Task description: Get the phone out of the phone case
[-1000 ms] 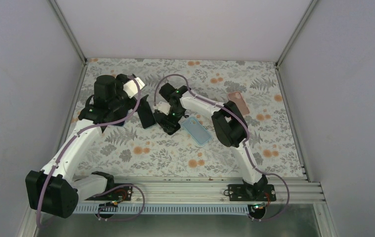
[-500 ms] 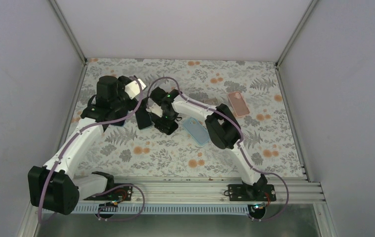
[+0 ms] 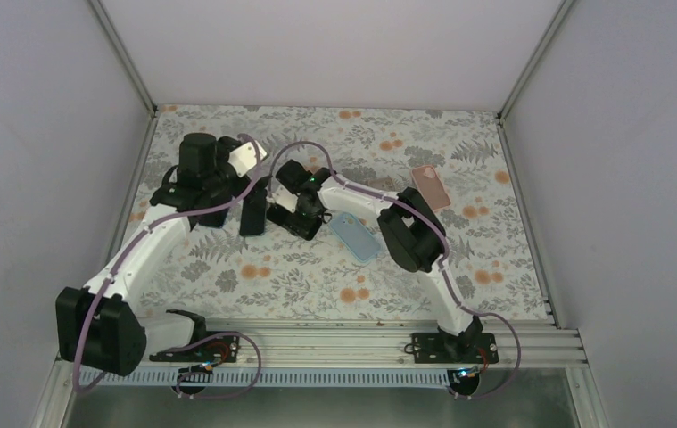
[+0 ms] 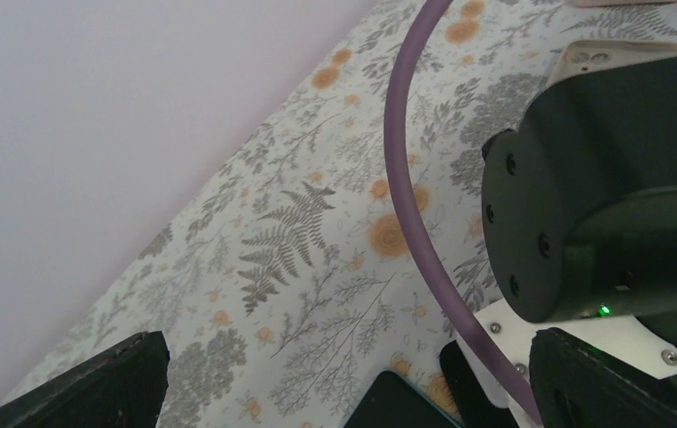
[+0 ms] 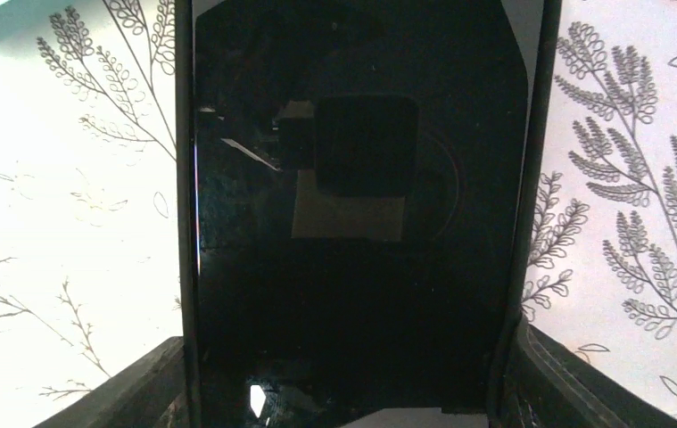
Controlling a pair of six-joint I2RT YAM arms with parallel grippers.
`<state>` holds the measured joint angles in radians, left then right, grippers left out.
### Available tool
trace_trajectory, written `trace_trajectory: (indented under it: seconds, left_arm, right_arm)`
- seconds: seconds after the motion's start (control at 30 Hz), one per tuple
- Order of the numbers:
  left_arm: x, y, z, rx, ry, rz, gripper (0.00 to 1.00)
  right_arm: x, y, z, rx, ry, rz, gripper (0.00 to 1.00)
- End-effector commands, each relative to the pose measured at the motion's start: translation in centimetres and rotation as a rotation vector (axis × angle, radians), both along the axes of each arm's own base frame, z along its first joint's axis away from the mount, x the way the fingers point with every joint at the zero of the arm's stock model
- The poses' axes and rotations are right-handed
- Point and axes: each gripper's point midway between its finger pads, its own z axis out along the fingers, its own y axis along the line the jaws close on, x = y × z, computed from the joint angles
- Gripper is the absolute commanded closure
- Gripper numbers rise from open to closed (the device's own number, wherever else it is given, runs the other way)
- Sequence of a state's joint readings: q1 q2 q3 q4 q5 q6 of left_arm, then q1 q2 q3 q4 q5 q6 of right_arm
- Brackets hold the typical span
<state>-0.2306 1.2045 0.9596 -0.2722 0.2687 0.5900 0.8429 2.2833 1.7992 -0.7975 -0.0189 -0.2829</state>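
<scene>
The left gripper lowers and turns toward the right gripper next, onto the black phone's free short end, since the right gripper's fingers sit against the phone's long edges.
A black phone (image 5: 352, 223) in a dark rim fills the right wrist view, lying on the floral cloth. My right gripper (image 5: 343, 392) has a finger against each long edge of it, and in the top view the gripper (image 3: 301, 214) sits over it mid-table. My left gripper (image 4: 352, 392) is wide open and empty. A corner of a dark slab with a teal edge (image 4: 397, 406) shows low between its fingers, touching neither. In the top view this slab (image 3: 252, 207) lies between the left gripper (image 3: 232, 183) and the right one.
A light blue case (image 3: 355, 234) lies just right of the right gripper. A pink case (image 3: 430, 185) lies further back right. The right arm's wrist (image 4: 602, 205) and a purple cable (image 4: 406, 178) are close in front of the left gripper. Walls enclose the table.
The right gripper has closed on the phone. The dark slab between the grippers has swung more upright and shifted left. The left arm has turned slightly.
</scene>
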Motion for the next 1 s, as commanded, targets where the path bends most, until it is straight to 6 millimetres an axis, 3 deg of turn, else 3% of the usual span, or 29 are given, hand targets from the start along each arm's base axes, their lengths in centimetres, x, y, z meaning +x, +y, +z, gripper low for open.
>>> trace_trajectory:
  seconds: [0.0,0.1,0.27,0.37,0.53,0.67,0.8,0.97]
  left_arm:
    - [0.1,-1.7,1.6,-0.086,0.057,-0.092,0.00]
    - [0.0,-3.2,1.0,-0.127,0.163,-0.165,0.00]
    - [1.1,-3.7,-1.8,-0.252,0.372,-0.210,0.00]
    - [2.6,-3.3,-4.3,-0.371,0.527,-0.216,0.00]
    - [3.6,-3.7,-7.8,-0.422,0.665,-0.219,0.00]
    - [3.7,-4.8,-8.7,-0.502,0.799,-0.280,0.00]
    - [3.7,-5.6,-8.9,-0.545,0.871,-0.320,0.00]
    - [3.2,-5.9,-9.8,-0.545,0.914,-0.339,0.14]
  right_arm:
    - [0.5,-5.6,-4.5,-0.216,-0.050,-0.024,0.38]
    - [1.4,-5.7,-1.5,-0.167,-0.133,-0.028,0.40]
    - [2.6,-5.2,4.5,-0.048,-0.258,-0.055,0.46]
    - [2.5,-4.8,5.8,-0.022,-0.258,-0.061,0.45]
    - [2.6,-4.7,8.1,0.024,-0.299,-0.072,0.45]
    - [3.2,-3.7,10.6,0.079,-0.330,-0.077,0.44]
    - [4.0,-2.7,11.9,0.109,-0.346,-0.078,0.44]
    - [5.0,-1.4,13.1,0.136,-0.380,-0.077,0.43]
